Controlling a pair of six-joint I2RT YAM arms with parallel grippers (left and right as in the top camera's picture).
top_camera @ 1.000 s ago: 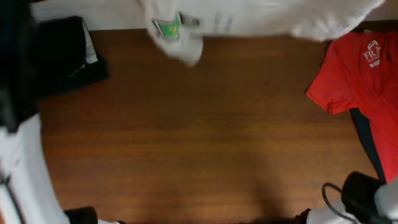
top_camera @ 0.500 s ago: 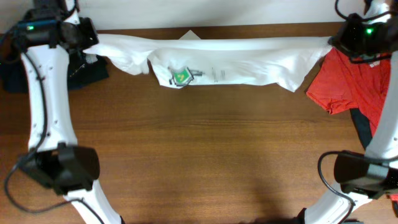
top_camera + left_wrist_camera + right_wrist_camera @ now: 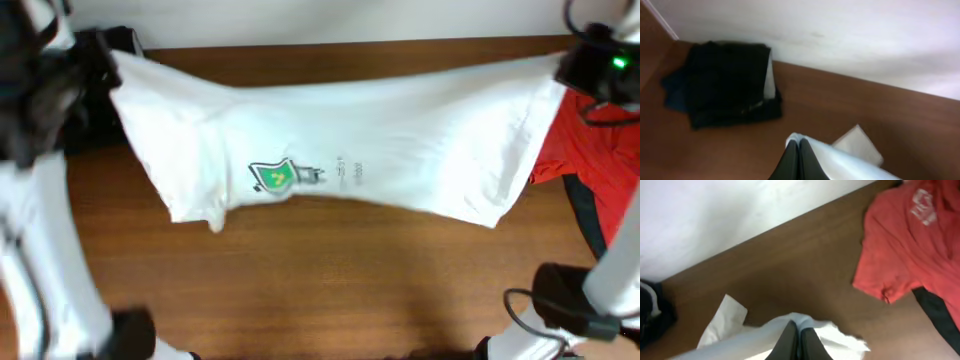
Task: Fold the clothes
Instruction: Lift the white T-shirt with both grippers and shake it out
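Observation:
My left gripper should lower and pull back, bringing its end of the shirt down in front of the folded black garments.
The white shirt [image 3: 400, 140] hangs stretched in the air across the table, with its green label [image 3: 272, 177] showing near the middle left. My left gripper [image 3: 108, 55] is shut on its left end; in the left wrist view the black fingers [image 3: 799, 150] pinch a white fold [image 3: 850, 165]. My right gripper [image 3: 570, 68] is shut on its right end; in the right wrist view the fingers [image 3: 797, 332] clamp the white cloth [image 3: 740, 345]. The shirt's lower edge sags toward the table.
A red T-shirt [image 3: 590, 165] with a dark garment [image 3: 590, 220] lies at the right edge; it also shows in the right wrist view [image 3: 910, 240]. Folded black garments [image 3: 725, 80] lie at the back left corner. A white wall [image 3: 840, 35] runs behind the wooden table [image 3: 330, 290].
Both grippers have lowered and swung the shirt toward the front. The shirt has opened out from a narrow band at the back edge into a wide hanging sheet.

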